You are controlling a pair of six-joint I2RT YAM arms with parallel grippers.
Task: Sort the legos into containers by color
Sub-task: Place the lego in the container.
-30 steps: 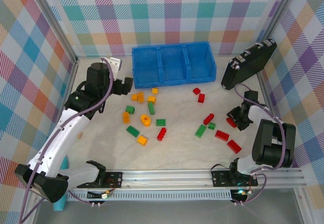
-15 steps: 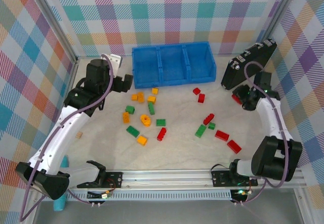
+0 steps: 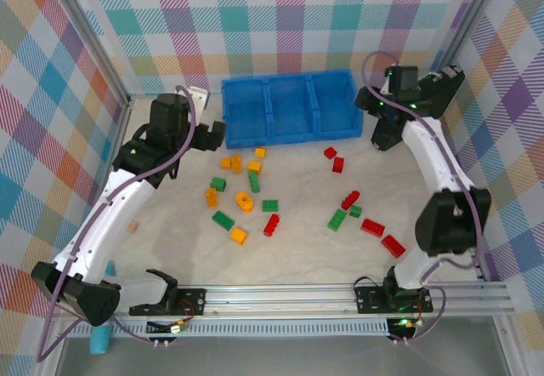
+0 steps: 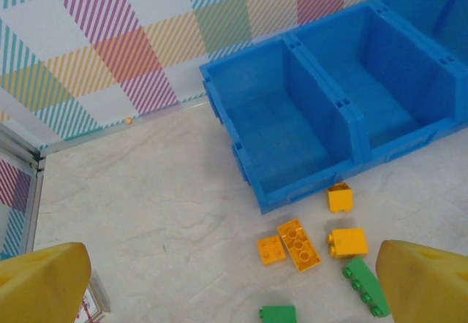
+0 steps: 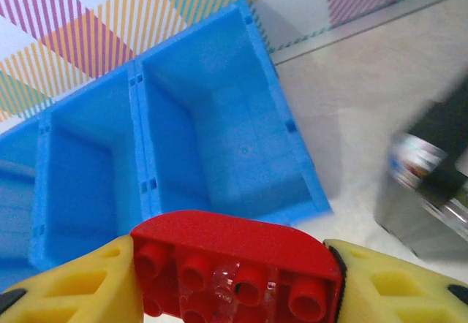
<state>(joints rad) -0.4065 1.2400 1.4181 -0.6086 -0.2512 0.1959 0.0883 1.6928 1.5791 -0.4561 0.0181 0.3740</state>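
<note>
The robot's right gripper should next swing away from the black case, over the tray's nearest section (image 5: 245,147), and release the red lego (image 5: 235,264), because that bare section lies beside the gripper.
The blue tray (image 3: 293,131) of three containers stands at the back, and all three compartments are bare. My right gripper (image 3: 375,105) hovers at the tray's right end, shut on a red lego (image 5: 235,264) held lengthwise between its yellow fingers (image 5: 73,290), just in front of the right-hand compartment (image 5: 219,140). My left gripper (image 3: 214,135) is open beside the tray's left front corner, with nothing between its fingertips (image 4: 44,283). Below it lie yellow-orange legos (image 4: 299,244) and a green one (image 4: 365,286). Red (image 3: 371,227), green (image 3: 223,219) and yellow-orange (image 3: 245,201) legos are scattered over the table's middle.
A black case (image 3: 421,104) leans at the back right, just to the right of my right gripper. A small tan wooden block (image 3: 133,225) lies near the left wall. Plaid walls close in three sides, and a metal rail (image 3: 340,295) runs along the near edge.
My right arm has swung from the front right of the table to the tray's right end, carrying the red lego. The left gripper has barely shifted.
</note>
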